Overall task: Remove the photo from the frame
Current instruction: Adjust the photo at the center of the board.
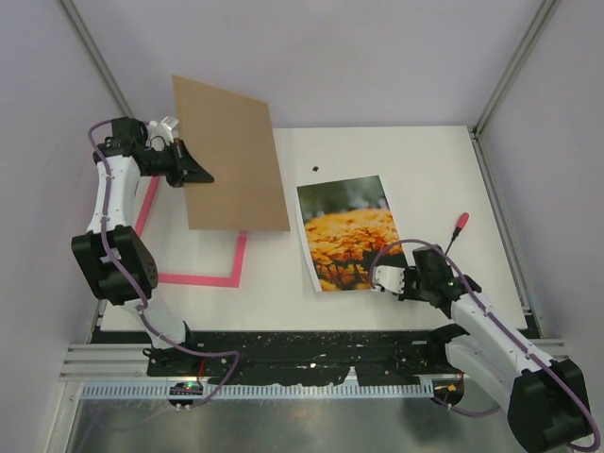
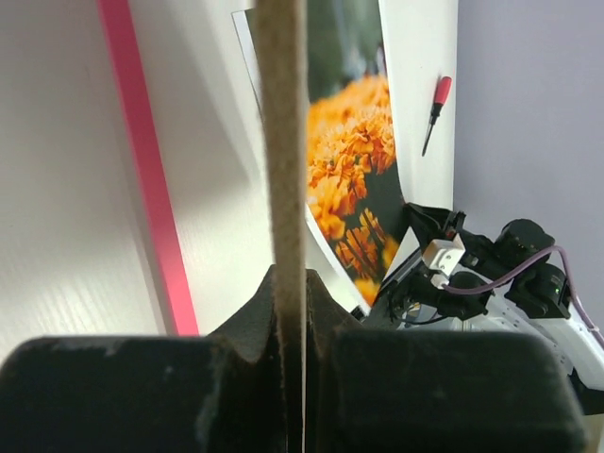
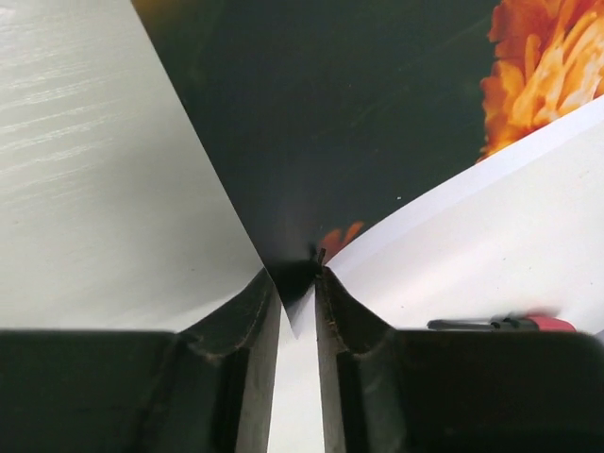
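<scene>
The brown backing board (image 1: 231, 156) still slants steeply. My left gripper next needs to turn it level to bring it flatter over the pink frame (image 1: 203, 279) and release its edge.
The photo (image 1: 349, 231) of orange flowers lies face up on the white table, right of centre, outside the frame. The pink frame (image 1: 203, 279) lies flat at the left, partly hidden under a plain brown backing board (image 1: 231, 156). My left gripper (image 1: 193, 173) is shut on the board's left edge and holds it tilted above the frame. In the left wrist view the board (image 2: 280, 142) runs edge-on between the jaws, with the frame (image 2: 142, 160) and photo (image 2: 354, 160) beyond. My right gripper (image 1: 382, 278) is at the photo's near right corner. Its jaws stand narrowly apart around that corner (image 3: 330, 113).
A red-handled screwdriver (image 1: 460, 226) lies right of the photo, near the right gripper; it also shows in the right wrist view (image 3: 524, 324). A small black speck (image 1: 314, 169) lies behind the photo. Grey walls enclose the table at the back and sides.
</scene>
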